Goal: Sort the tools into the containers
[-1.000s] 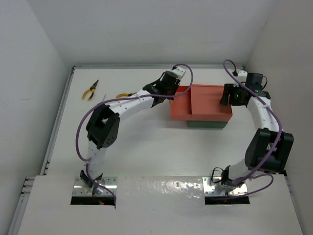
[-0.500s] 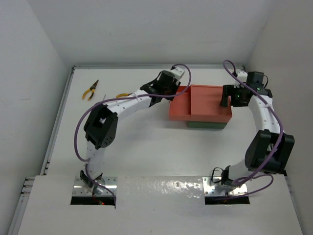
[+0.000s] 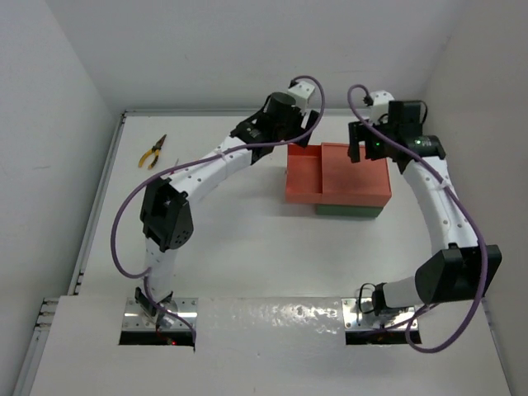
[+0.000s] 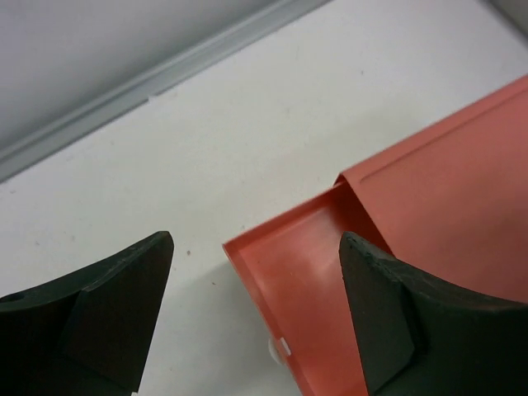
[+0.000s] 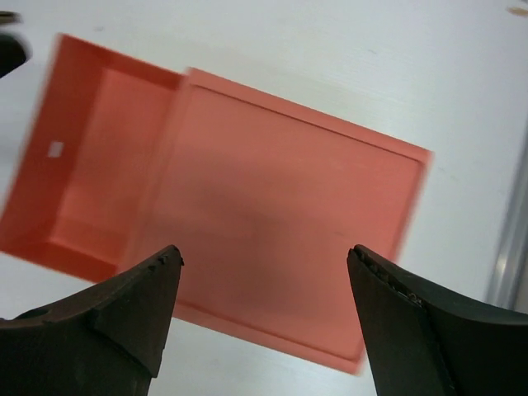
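The slim tool by the pliers lies loose, left of my left gripper in the top view, so next I need to swing my left gripper over and down onto it.
One pair of pliers (image 3: 152, 152) with yellow-orange handles lies at the far left of the table, away from both arms. The salmon-red tray (image 3: 338, 177) sits on the dark green tray (image 3: 351, 210) at centre right. My left gripper (image 3: 289, 137) hovers open over the red tray's back left corner (image 4: 309, 280), with nothing between its fingers (image 4: 107, 313). Open and empty too, my right gripper (image 3: 363, 147) hangs above the flat top of the red tray (image 5: 272, 198). The tray's open compartment (image 5: 91, 165) shows no tool inside.
Grey walls close off the table at the left, back and right. A metal rail (image 4: 157, 78) runs along the back edge close to the left gripper. Purple cables loop over both arms.
Both grippers have opened. The right arm swung from the tray's right edge to over its back middle. The left gripper rose and drew back toward the rear wall.
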